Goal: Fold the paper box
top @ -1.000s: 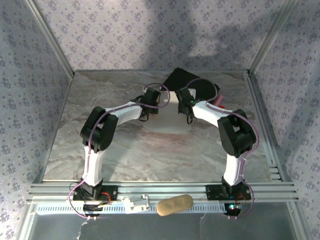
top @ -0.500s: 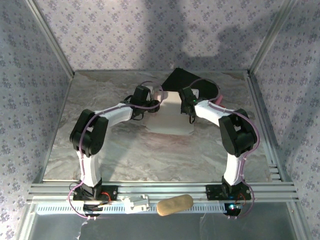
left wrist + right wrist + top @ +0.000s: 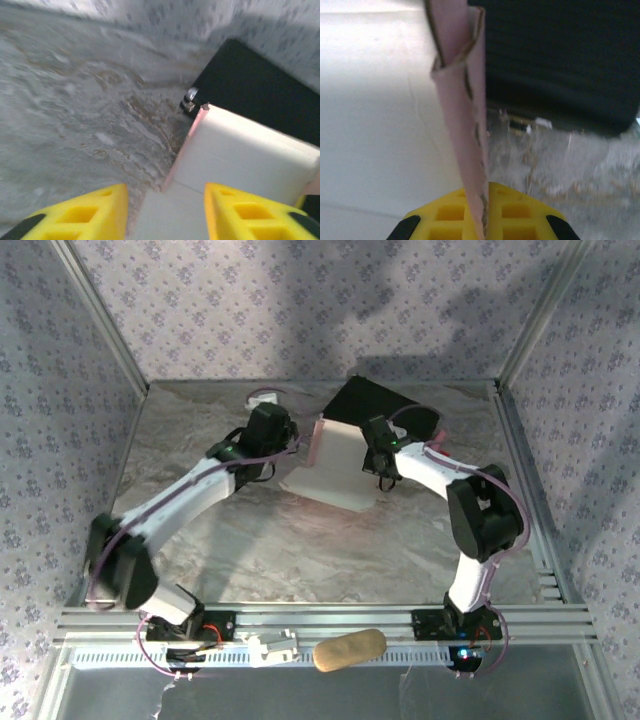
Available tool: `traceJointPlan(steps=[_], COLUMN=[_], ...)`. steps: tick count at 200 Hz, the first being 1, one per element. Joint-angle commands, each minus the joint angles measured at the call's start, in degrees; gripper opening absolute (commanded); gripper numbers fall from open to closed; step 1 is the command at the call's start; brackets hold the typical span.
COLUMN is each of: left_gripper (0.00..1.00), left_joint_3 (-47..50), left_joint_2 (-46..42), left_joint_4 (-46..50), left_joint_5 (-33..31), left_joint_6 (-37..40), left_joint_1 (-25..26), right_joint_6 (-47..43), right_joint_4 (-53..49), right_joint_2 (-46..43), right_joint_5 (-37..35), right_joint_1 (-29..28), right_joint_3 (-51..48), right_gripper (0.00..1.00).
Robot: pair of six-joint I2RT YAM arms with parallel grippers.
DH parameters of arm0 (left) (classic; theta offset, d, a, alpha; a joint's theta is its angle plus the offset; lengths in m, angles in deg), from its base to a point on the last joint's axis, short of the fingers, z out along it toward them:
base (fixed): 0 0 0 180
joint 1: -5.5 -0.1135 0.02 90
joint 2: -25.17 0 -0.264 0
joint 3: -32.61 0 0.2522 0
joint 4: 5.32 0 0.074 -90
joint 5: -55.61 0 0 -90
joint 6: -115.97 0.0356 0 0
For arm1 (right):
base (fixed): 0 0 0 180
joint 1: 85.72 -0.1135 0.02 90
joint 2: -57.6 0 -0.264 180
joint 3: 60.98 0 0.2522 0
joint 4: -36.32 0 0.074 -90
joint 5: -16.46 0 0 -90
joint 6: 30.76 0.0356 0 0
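The robot's right gripper needs to pull back next with the box's side flap over the bare tabletop nearer the robot's base and let go of it, since the black case crowds the box.
The paper box is pale pink cardboard lying mid-table, with one panel folded up at its far end. My right gripper is at the box's right edge, shut on a doubled pink side flap that stands upright between its yellow fingers. My left gripper has drawn back to the left of the box and is open, its yellow fingers apart with nothing between them. In the left wrist view the raised panel stands ahead.
A black hard case with a metal latch lies right behind the box. Patterned walls close the table's back and sides. A tan oblong object rests on the front rail.
The left arm has swung back and to the left, away from the box. The box's far panel now stands up. The right gripper has stayed at the right flap.
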Motion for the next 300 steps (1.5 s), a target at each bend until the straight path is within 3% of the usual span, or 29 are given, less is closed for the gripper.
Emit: traceJointPlan(steps=[1, 41, 81, 110, 145, 196, 259, 300], left_gripper=[0.40, 0.48, 0.48, 0.48, 0.48, 0.51, 0.55, 0.63], left_joint_3=[-5.77, -18.80, -19.10, -17.74, -14.26, -5.41, -2.16, -2.17], left_joint_2=[-6.50, -7.96, -11.38, -12.77, -13.24, -15.46, -16.01, -15.84], left_joint_4=[20.33, 40.96, 45.71, 48.50, 49.15, 43.96, 41.27, 40.54], left_joint_5=[-16.84, -25.06, -26.14, -26.17, -22.21, -14.35, -12.70, -11.53], left_joint_6=[-13.30, -21.28, -24.56, -25.92, -24.88, -21.62, -21.08, -21.26], left_joint_1=[6.00, 14.89, 19.25, 21.79, 21.83, 22.16, 22.32, 22.35], right_joint_6=[18.41, 44.50, 64.75, 75.93, 84.90, 92.43, 91.85, 85.90], right_joint_4=[-4.86, -12.07, -19.87, -16.84, -15.24, -2.73, -3.90, -7.90], right_joint_2=[-5.62, -10.33, -10.63, -9.19, -3.35, 1.89, 0.19, -8.71], right_joint_5=[8.10, 16.41, 19.39, 22.44, 24.29, 27.85, 24.34, 16.71], right_joint_1=[0.25, -3.02, -10.54, -15.76, -18.21, -20.23, -20.87, -19.45], right_joint_3=[-4.44, -5.80, -2.48, -3.12, -2.48, -6.81, -6.89, -7.26], right_gripper=[0.00, 0.00, 0.00, 0.00, 0.00, 0.00, 0.59, 0.80])
